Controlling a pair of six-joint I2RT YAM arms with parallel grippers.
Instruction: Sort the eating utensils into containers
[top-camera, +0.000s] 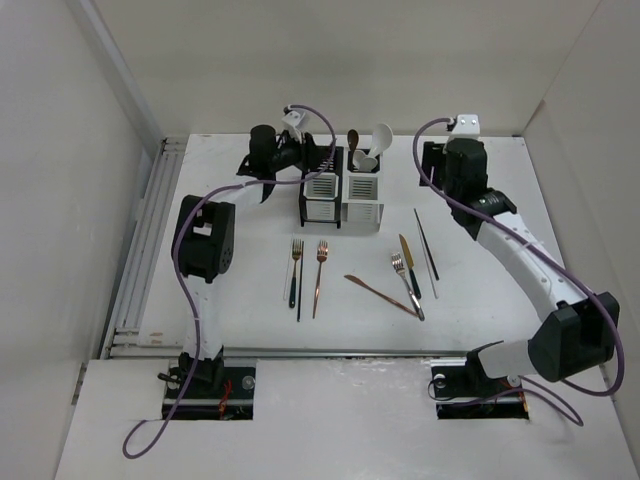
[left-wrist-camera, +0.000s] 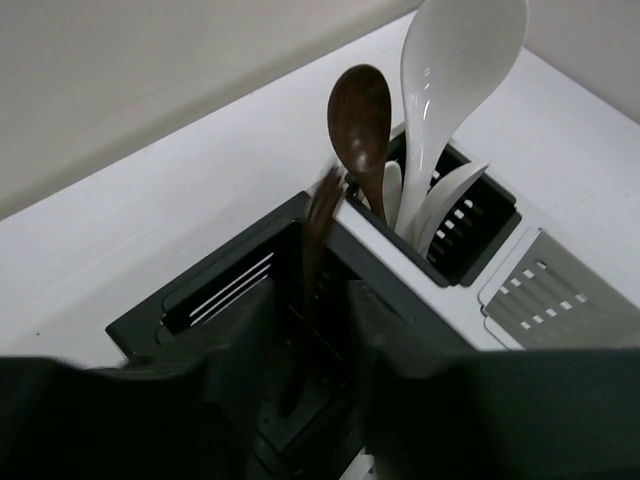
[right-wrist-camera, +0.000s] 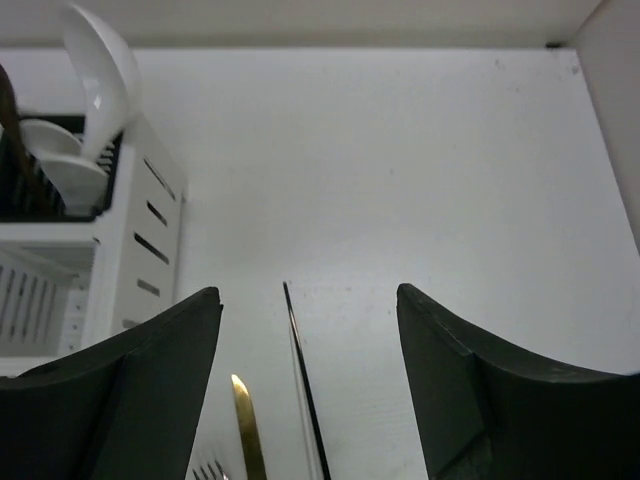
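Observation:
The silver fork's neck (top-camera: 408, 281) comes next: my right gripper draws back and lowers onto it, since the fork lies beside the gold knife, below and back from the gripper.
The black holder (top-camera: 312, 186) and the white holder (top-camera: 363, 192) stand side by side at the back. A brown spoon (left-wrist-camera: 360, 120) and white spoons (left-wrist-camera: 455, 60) stand in the white holder (left-wrist-camera: 400, 290). My left gripper (left-wrist-camera: 310, 315) hangs over the black holder (left-wrist-camera: 200, 290), its jaws apart around a slim brown utensil (left-wrist-camera: 318, 230) that stands blurred inside it. My right gripper (right-wrist-camera: 308, 310) is open and empty above the far end of a black chopstick (right-wrist-camera: 305, 390). Forks (top-camera: 296, 270), a copper fork (top-camera: 320, 275), knives (top-camera: 380, 293) and chopsticks (top-camera: 427, 243) lie on the table.
A gold knife tip (right-wrist-camera: 245, 430) lies left of the black chopstick in the right wrist view. The white holder's slotted wall (right-wrist-camera: 130, 260) stands left of my right gripper. White walls close the table at the back and sides. A rail (top-camera: 150, 240) runs along the left edge.

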